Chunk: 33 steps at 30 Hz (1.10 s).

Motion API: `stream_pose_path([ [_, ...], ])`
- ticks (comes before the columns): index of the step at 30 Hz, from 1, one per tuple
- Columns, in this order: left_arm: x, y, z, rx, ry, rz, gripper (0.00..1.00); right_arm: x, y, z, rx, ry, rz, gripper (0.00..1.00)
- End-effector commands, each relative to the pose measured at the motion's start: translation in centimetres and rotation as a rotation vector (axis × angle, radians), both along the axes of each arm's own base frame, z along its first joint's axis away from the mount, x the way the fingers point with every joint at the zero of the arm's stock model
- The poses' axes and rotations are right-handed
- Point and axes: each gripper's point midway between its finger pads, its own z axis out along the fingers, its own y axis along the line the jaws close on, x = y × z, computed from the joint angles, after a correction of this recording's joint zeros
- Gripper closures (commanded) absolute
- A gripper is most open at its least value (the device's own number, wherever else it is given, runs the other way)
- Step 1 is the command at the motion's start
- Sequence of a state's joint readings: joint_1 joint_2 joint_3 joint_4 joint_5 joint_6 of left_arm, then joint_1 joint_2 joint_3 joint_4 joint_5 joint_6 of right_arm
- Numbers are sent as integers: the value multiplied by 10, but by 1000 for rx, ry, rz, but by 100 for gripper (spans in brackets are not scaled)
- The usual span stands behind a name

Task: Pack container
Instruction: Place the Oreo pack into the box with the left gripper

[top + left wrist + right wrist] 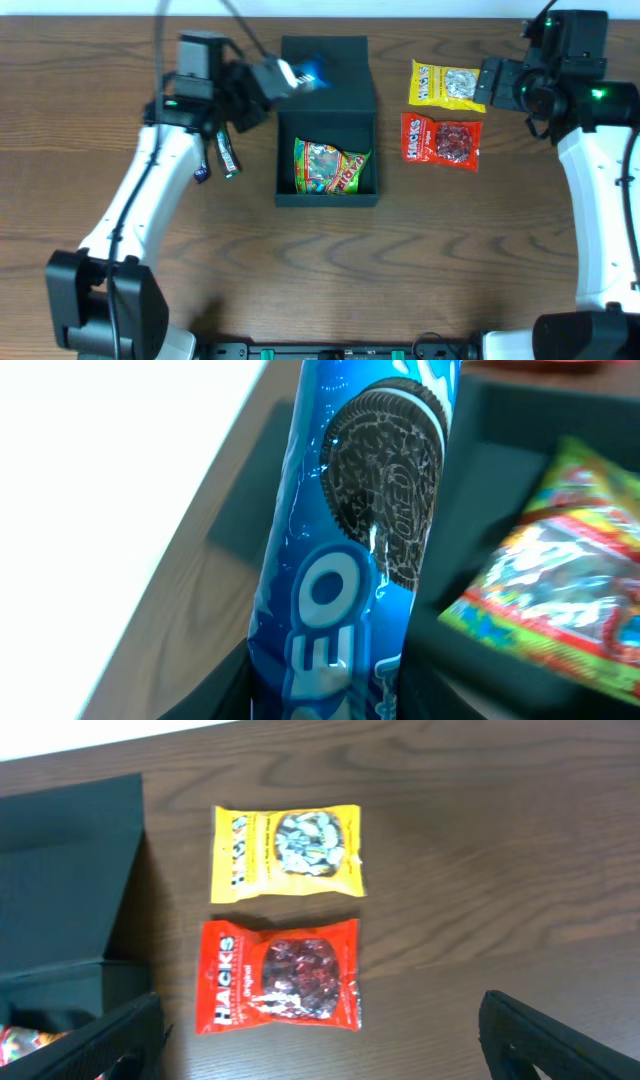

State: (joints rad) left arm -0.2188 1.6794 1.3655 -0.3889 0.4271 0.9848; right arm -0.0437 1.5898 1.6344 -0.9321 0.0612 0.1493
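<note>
My left gripper is over the lid and needs to move back and down into the container. It needs to go onto the part of the container's bottom between candy packet and lid, because that part is bare.
The dark teal container (327, 192) stands open at the table's middle, its flap lid (325, 75) folded back. A colourful candy packet (330, 167) lies inside it and also shows in the left wrist view (560, 590). My left gripper (290, 75) is shut on a blue Oreo packet (350, 540) and holds it over the lid, beyond the box opening. My right gripper (320, 1040) is open and empty, above a red Hacks packet (280, 976) with a yellow Hacks packet (287, 851) beyond it.
Two small dark snack bars (222, 158) lie on the wood left of the container, beside the left arm. The red packet (441, 141) and the yellow packet (446, 86) lie right of the container.
</note>
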Motion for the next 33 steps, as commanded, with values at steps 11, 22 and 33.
stream_pose_path([
  [11, -28, -79, -65, 141, 27, -316, 94, -1, -9, -4, 0, 13, -32, 1],
  [22, -16, -81, -97, 186, 39, -296, 94, -7, -9, -8, 1, 41, -32, 1],
  [33, 7, -79, -108, 154, 46, -153, 5, -10, -8, -11, 2, 57, -32, 1],
])
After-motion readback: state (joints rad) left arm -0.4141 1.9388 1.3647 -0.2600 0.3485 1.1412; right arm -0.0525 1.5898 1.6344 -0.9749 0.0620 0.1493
